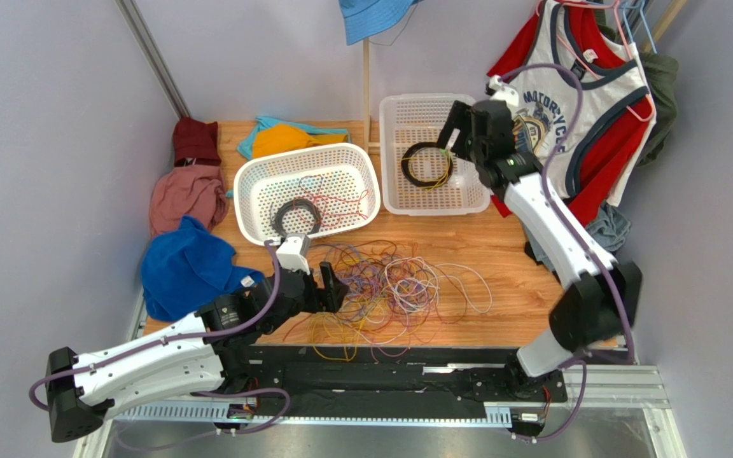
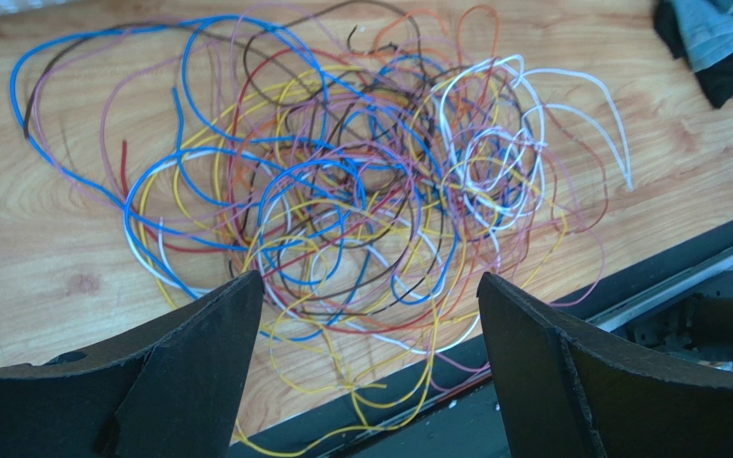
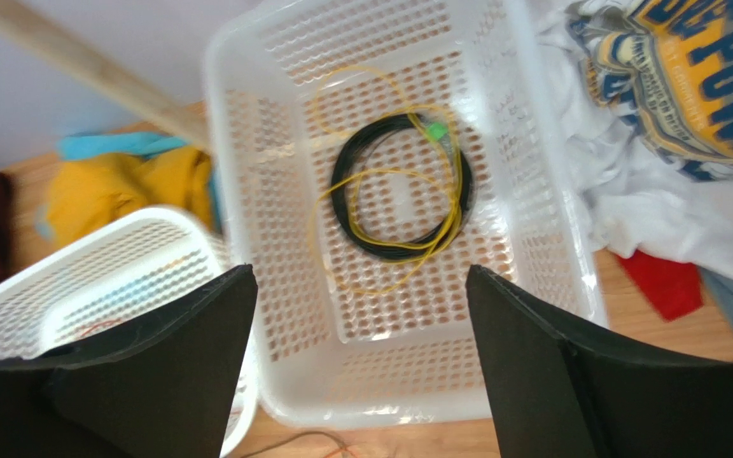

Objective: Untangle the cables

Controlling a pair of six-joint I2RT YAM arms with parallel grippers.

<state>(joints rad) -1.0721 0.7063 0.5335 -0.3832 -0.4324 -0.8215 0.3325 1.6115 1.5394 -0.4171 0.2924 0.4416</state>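
My left gripper draws back and lowers onto the thin yellow cable's loops next, since they stick out of the knot over the near edge of the table.
The cables (image 1: 389, 286) lie as one messy knot of blue, yellow, purple, red, orange and white wires (image 2: 361, 191) on the wooden table, with some strands hanging over its near edge. My left gripper (image 1: 327, 286) hovers at the knot's left side. In its wrist view the left gripper (image 2: 370, 281) is open, with wires below the gap and none pinched. My right gripper (image 1: 456, 129) is open and empty (image 3: 361, 272) above the right white basket (image 3: 389, 382). That basket holds a black coil (image 3: 394, 250) with a loose yellow cable lying over it.
The left white basket (image 1: 246, 191) holds a dark coil (image 1: 296, 218) and thin red wires. Blue (image 1: 184, 267), pink (image 1: 187, 196) and maroon (image 1: 195, 141) clothes pile up at the left. Shirts (image 1: 581, 95) hang at the right. A black rail (image 1: 389, 367) runs along the near edge.
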